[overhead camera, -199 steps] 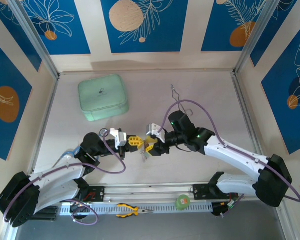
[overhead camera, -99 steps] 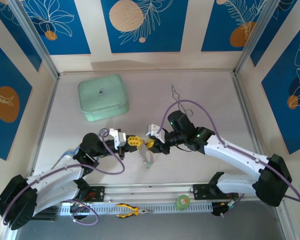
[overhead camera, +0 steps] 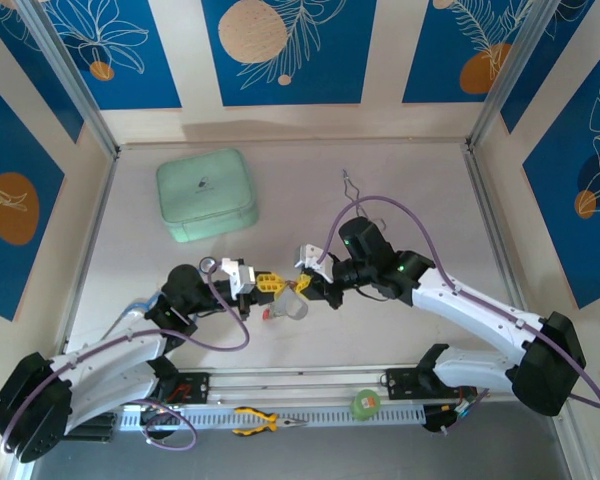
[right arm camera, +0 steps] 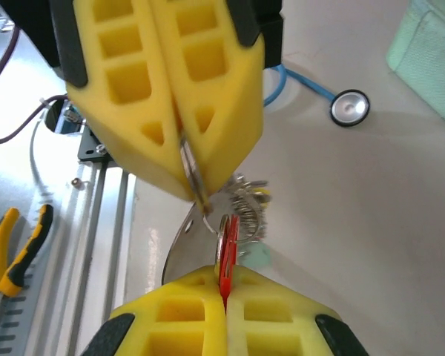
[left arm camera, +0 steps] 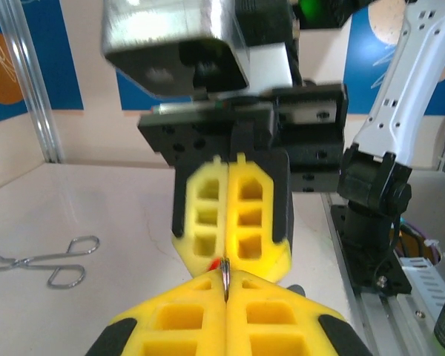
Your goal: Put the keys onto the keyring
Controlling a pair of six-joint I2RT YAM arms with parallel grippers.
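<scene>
The robot will next open the left gripper, then lower the right gripper's red tag to the table and let go of it there, because the tag's ring already reaches the thin wire loop (right arm camera: 208, 221) at the left gripper's fingers.
My two grippers meet tip to tip over the middle of the table. The left gripper (overhead camera: 272, 284) (left arm camera: 226, 276) is shut on the thin metal edge of the keyring (overhead camera: 292, 308) (right arm camera: 188, 172). The keyring's flat grey body (right arm camera: 184, 248) hangs below the fingers. My right gripper (overhead camera: 302, 284) (right arm camera: 224, 280) is shut on the red tag of one of the keys (right arm camera: 227, 248). A bunch of other keys (right arm camera: 249, 202) dangles from the ring, with a pale green tag (right arm camera: 259, 256) behind. In the left wrist view the right gripper's yellow fingers (left arm camera: 233, 211) face mine.
A mint green case (overhead camera: 206, 194) lies at the back left. Thin silver tongs (overhead camera: 352, 186) (left arm camera: 44, 261) lie behind the right arm. Yellow-handled pliers (overhead camera: 265, 421) and a green round thing (overhead camera: 365, 403) rest on the near rail. A blue stethoscope lies by the left arm.
The right gripper has shut, taking hold of the red key tag. The hanging keyring has swung and turned flatter under the fingers. The left gripper stayed shut and in place.
</scene>
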